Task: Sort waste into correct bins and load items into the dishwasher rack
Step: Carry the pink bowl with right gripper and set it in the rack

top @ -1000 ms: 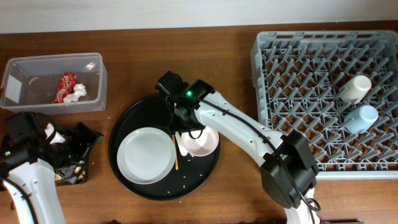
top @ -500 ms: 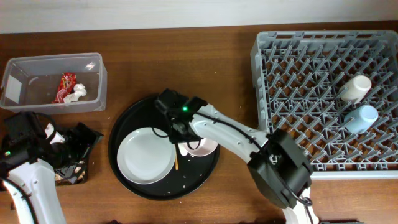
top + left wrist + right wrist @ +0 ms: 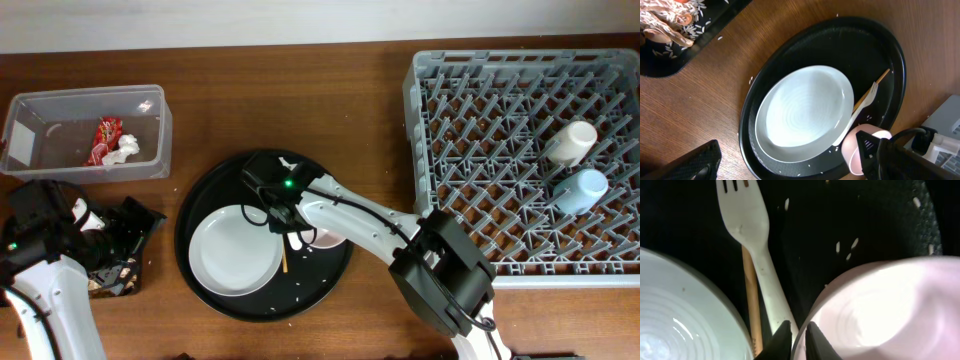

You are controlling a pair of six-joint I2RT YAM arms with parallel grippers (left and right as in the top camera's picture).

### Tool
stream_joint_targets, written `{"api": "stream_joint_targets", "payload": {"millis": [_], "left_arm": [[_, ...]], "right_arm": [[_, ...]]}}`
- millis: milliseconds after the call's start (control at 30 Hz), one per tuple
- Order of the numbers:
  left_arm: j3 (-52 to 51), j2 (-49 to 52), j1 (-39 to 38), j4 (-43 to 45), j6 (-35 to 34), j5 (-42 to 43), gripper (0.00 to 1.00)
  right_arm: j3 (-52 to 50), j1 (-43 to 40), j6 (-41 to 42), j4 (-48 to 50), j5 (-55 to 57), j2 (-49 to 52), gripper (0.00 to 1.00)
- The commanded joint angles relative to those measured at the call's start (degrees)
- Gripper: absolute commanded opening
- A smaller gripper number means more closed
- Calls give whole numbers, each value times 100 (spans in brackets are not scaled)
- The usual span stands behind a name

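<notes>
The free pegs of the dishwasher rack beside the light blue cup are to my right gripper's right in the overhead view. I will next raise the gripper and carry the bowl onto them.
My right gripper (image 3: 284,216) (image 3: 799,339) is shut on the near rim of the light pink bowl (image 3: 327,233) (image 3: 880,310), one finger inside it and one outside. The bowl lies on the round black tray (image 3: 222,180) beside the white plate (image 3: 235,248) (image 3: 805,112). A white plastic fork (image 3: 757,255) (image 3: 863,102) lies between plate and bowl, its handle passing behind the outer finger. My left gripper (image 3: 125,245) (image 3: 795,167) hangs open at the left, holding nothing. The grey dishwasher rack (image 3: 480,150) holds a white cup (image 3: 570,142) and a light blue cup (image 3: 582,190).
A wooden stick (image 3: 751,300) lies along the fork. The clear tub (image 3: 40,130) holds a red wrapper (image 3: 106,135) and a white tissue (image 3: 126,148). The shallow black tray (image 3: 110,278) below my left gripper holds rice scraps (image 3: 670,22). Loose grains dot the round tray.
My right gripper has slid left and down over the round tray and its jaws have closed onto the bowl's rim. The left arm has not moved.
</notes>
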Motion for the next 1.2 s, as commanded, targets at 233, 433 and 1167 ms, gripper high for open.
{"api": "stream_joint_targets", "payload": {"millis": [233, 433, 1167], "left_arm": [[-2, -2, -7, -4, -28, 20, 99], [-2, -2, -7, -2, -28, 20, 99], [-2, -2, -7, -4, -28, 20, 99]], "right_arm": [[1263, -31, -142, -1233, 116, 37, 4], [2271, -660, -365, -2461, 162, -761, 4], [-1250, -8244, -5541, -2026, -6610, -2656, 4]]}}
